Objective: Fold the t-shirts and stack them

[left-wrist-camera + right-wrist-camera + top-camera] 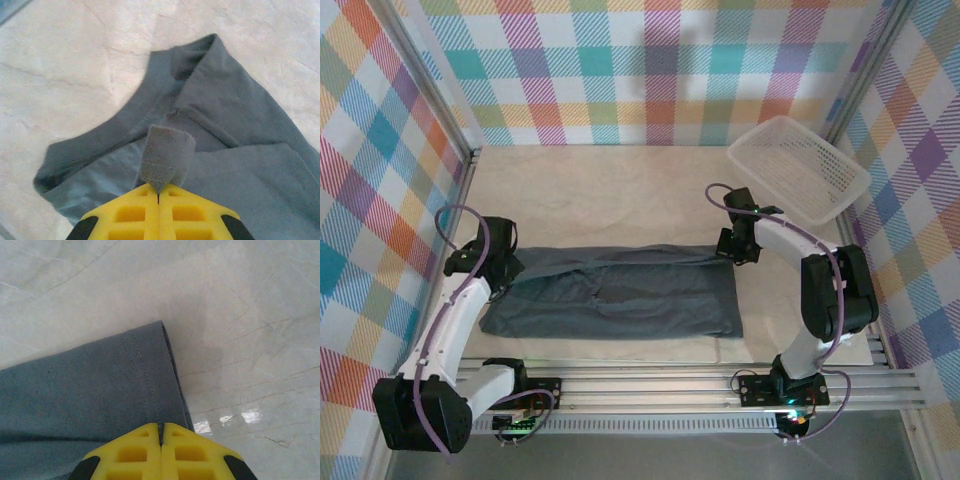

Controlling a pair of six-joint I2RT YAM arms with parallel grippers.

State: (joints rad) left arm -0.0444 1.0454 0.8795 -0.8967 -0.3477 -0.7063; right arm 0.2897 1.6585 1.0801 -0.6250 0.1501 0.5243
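Observation:
My right gripper is to move a little back toward the base next, over the t-shirt's hemmed end [728, 272], then release the t-shirt's edge there, since the t-shirt's near layer lies uncovered.
A dark slate-grey t-shirt [620, 292] lies folded lengthwise across the table, a long band from left to right. My left gripper [503, 262] is at its left end, shut on a pinched-up fold of the cloth [166, 156] near the collar [165, 95]. My right gripper [738, 246] is at the band's far right corner, its yellow jaws shut on the hemmed edge of the shirt [150, 385]. In the right wrist view that hem corner lies flat against the pale table [240, 315].
A white plastic mesh basket [798, 167] stands tilted at the back right corner. Checked walls enclose the table [620, 180] on three sides. An aluminium rail [660, 385] with the arm bases runs along the near edge.

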